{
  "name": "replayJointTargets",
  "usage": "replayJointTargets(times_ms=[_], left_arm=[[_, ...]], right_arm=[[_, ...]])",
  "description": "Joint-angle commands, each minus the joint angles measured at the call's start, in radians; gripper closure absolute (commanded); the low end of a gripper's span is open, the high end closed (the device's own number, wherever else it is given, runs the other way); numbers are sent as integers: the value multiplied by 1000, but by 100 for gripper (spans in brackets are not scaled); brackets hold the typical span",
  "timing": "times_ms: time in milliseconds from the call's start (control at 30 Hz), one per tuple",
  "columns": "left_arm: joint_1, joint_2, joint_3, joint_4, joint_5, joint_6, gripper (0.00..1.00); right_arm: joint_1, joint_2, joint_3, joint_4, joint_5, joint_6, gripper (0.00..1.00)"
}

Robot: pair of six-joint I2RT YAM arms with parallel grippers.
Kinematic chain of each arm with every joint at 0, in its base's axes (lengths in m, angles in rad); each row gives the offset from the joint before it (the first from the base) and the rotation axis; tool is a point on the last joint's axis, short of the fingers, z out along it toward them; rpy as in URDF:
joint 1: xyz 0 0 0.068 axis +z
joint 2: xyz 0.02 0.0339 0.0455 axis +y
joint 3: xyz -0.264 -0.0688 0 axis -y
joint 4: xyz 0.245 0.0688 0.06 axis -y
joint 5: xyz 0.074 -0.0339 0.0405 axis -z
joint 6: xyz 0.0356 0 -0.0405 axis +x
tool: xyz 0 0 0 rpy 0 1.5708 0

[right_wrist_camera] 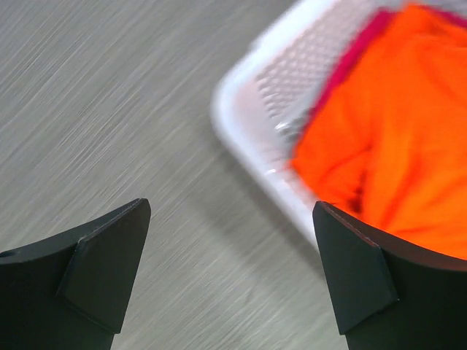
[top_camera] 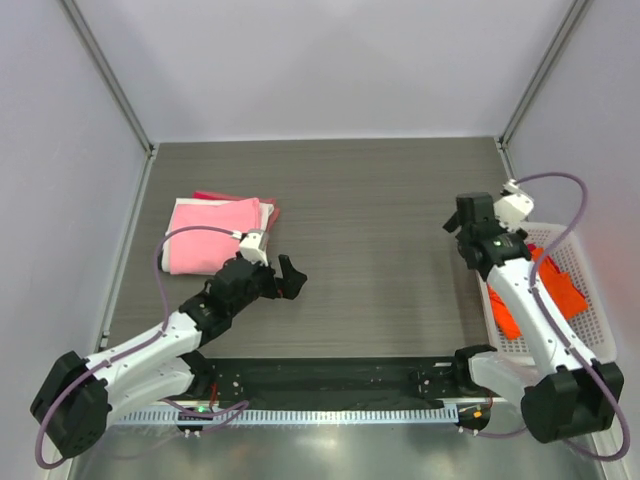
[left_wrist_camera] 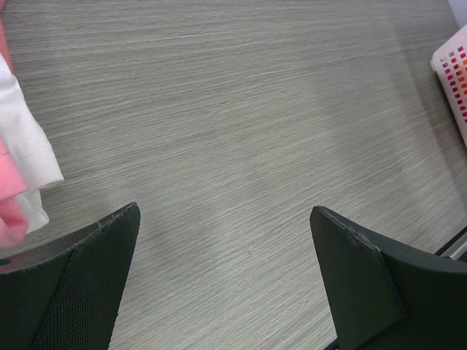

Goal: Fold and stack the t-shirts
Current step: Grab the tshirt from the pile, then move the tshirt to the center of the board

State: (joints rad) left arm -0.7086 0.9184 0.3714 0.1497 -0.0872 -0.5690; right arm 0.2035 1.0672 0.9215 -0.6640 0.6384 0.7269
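My right gripper moves over the basket's rim next and lowers to close on the crumpled orange t-shirt, which lies over the magenta one.
A folded stack lies at the back left: a light pink t-shirt point(top_camera: 205, 232) on top, a white t-shirt point(top_camera: 266, 213) edge under it, a dark pink-red t-shirt point(top_camera: 215, 196) edge at the back. The white point(left_wrist_camera: 25, 146) and light pink point(left_wrist_camera: 9, 197) edges show at the left of the left wrist view. A bright orange t-shirt point(top_camera: 565, 285) lies crumpled in the basket, also in the right wrist view point(right_wrist_camera: 394, 109), with a magenta t-shirt point(right_wrist_camera: 357, 51) strip beside it. My left gripper point(top_camera: 293, 275) point(left_wrist_camera: 225, 211) is open and empty, just right of the stack. My right gripper point(top_camera: 460, 220) point(right_wrist_camera: 230, 208) is open and empty, above the table just left of the basket.
A white plastic lattice basket point(top_camera: 592, 300) stands at the right edge of the table; its rim point(right_wrist_camera: 248, 138) is blurred in the right wrist view and its corner point(left_wrist_camera: 454, 73) shows in the left wrist view. Grey walls enclose the table on three sides.
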Motion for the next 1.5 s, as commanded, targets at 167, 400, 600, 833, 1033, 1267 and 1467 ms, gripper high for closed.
replayJointTargets(times_ms=[167,400,600,833,1033,1267,1467], left_arm=[[0,-33,-9,47,30,-11,0],[0,-18,-3,53,44,-17,0],[0,10,-2,62,46,-15,0],[0,16,0,62,33,-9,0],[1,31,6,63,26,-6,0],[0,74,18,74,26,-2,0],[0,124,49,74,-72,-2,0]], right_arm=[[-432,-116,4,-88,15,29,0],[-691,-144,-182,19,-78,117,13],[-693,-15,-273,167,-46,250,20],[-699,169,-237,210,-3,313,51],[-681,-34,-179,164,81,235,99],[-452,-185,156,112,-2,45,99],[-175,32,649,32,-222,-55,99]])
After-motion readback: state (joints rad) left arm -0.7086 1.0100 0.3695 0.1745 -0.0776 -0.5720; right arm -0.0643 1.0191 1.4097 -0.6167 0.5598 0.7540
